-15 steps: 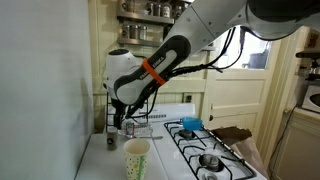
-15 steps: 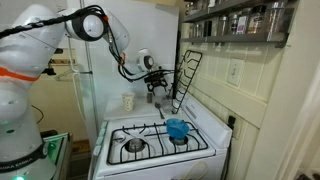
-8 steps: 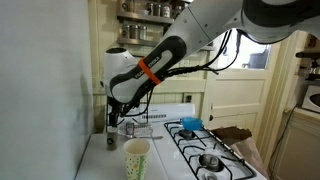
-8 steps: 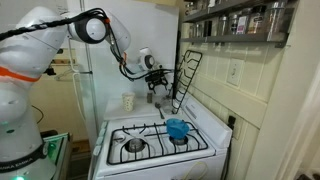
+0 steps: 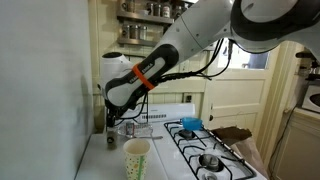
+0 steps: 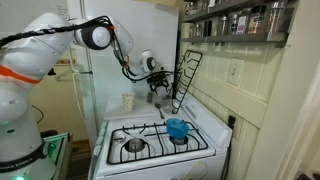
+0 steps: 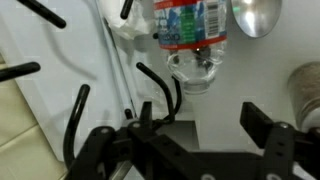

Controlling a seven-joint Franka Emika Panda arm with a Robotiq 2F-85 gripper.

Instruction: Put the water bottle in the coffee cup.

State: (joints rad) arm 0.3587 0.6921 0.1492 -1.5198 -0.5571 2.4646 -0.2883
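Observation:
I should lower my gripper gently to the water bottle's narrow neck (image 7: 195, 83) next and close around it, because the bottle's neck faces the open gap between my empty fingers.
The water bottle (image 7: 190, 35), clear with a red and blue label, shows at the top of the wrist view on the white counter, just beyond my fingertips. My gripper (image 7: 205, 125) is open and empty, with its fingers apart on either side of the space below the bottle. In both exterior views the gripper (image 5: 113, 122) (image 6: 155, 89) hangs low over the back of the counter by the rack. The coffee cup (image 5: 136, 158), tall and cream-yellow, stands upright at the counter's front, apart from the gripper. It also shows in an exterior view (image 6: 127, 101).
A black wire rack (image 7: 90, 100) (image 6: 188, 72) stands close beside the gripper. A metal spoon (image 7: 255, 15) and a short grey jar (image 7: 305, 95) lie near the bottle. A blue bowl (image 6: 177, 128) sits on the gas stove (image 5: 205, 150).
The arm has shifted a little lower and further toward the back corner of the counter. The gripper stays open. The cup has not moved.

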